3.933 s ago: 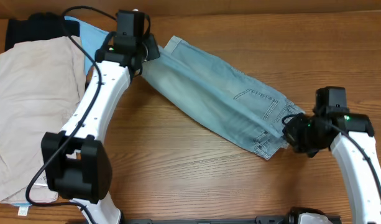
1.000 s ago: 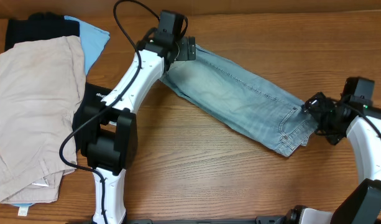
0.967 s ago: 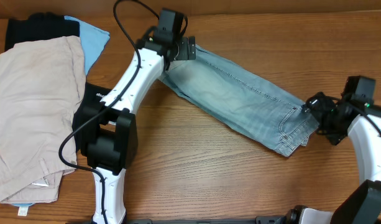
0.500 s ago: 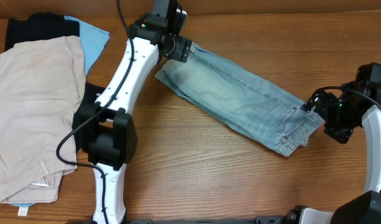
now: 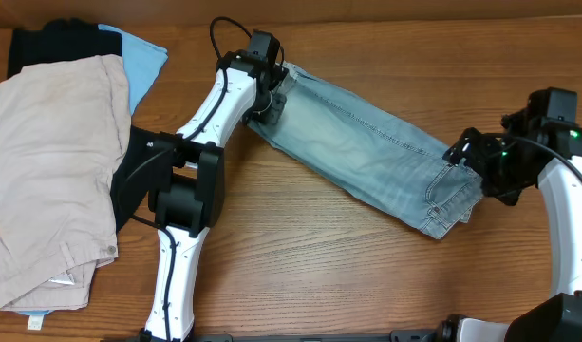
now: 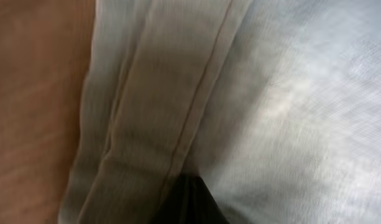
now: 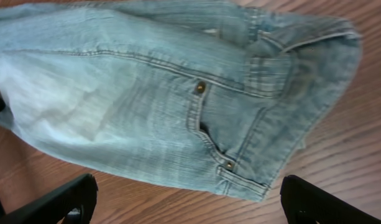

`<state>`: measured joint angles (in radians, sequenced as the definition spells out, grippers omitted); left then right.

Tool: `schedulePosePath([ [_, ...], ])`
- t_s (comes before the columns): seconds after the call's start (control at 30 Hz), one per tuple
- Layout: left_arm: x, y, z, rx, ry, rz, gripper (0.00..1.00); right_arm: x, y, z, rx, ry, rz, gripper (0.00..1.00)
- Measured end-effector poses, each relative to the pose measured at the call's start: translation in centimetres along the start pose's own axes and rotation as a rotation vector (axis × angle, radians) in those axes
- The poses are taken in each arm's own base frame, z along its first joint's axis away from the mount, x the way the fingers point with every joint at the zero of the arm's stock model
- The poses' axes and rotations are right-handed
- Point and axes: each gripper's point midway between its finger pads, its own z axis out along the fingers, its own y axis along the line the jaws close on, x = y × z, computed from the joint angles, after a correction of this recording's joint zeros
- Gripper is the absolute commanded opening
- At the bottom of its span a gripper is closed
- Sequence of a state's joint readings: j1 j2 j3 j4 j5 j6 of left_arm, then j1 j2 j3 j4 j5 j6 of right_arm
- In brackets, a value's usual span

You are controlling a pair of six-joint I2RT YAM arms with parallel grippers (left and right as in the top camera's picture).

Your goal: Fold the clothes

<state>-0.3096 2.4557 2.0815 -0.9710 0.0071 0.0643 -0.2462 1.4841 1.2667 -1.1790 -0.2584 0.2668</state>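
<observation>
The right gripper's open fingers stop short of the denim, so it should lower and slide toward the left in the overhead view onto the waistband end (image 5: 464,185) (image 7: 324,81).
The clothes (image 5: 366,152), light blue denim shorts doubled lengthwise, lie slanting from the upper middle of the table down to the right. My left gripper (image 5: 272,103) is pressed onto the cuffed leg end and is shut on the cloth. In the left wrist view its dark tip (image 6: 191,202) pinches the denim (image 6: 289,93) beside a seam. My right gripper (image 5: 466,157) hovers at the waist end, open. In the right wrist view its fingers (image 7: 59,199) stand wide apart over bare wood, just short of the pocket corner (image 7: 227,165).
Beige trousers (image 5: 48,161) lie stacked at the left edge over a black garment (image 5: 53,43) and a light blue cloth (image 5: 139,52). The left arm's base (image 5: 172,195) stands between that stack and the shorts. Wooden tabletop (image 5: 319,275) runs along the front.
My left gripper has come down onto the cuff end on the table and closed on it. My right gripper has shifted slightly left toward the waist and stays open.
</observation>
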Motion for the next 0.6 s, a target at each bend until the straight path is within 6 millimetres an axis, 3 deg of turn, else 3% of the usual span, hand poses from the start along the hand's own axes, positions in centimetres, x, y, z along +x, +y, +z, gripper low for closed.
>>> schedulePosePath([
  [0.27,5.0,2.4,-0.8,-0.063,0.2,-0.244,0.05,0.3,1.4,0.3,-0.013,-0.002,-0.048,0.98],
  [0.37,7.5,4.4,-1.4,-0.078,0.288,-0.359,0.1,0.3,1.4,0.3,-0.012,-0.002,-0.047,0.96],
  [0.6,13.0,9.6,-3.1,-0.084,0.471,-0.555,0.08,-0.1,1.4,0.8,-0.012,0.0,-0.049,0.86],
])
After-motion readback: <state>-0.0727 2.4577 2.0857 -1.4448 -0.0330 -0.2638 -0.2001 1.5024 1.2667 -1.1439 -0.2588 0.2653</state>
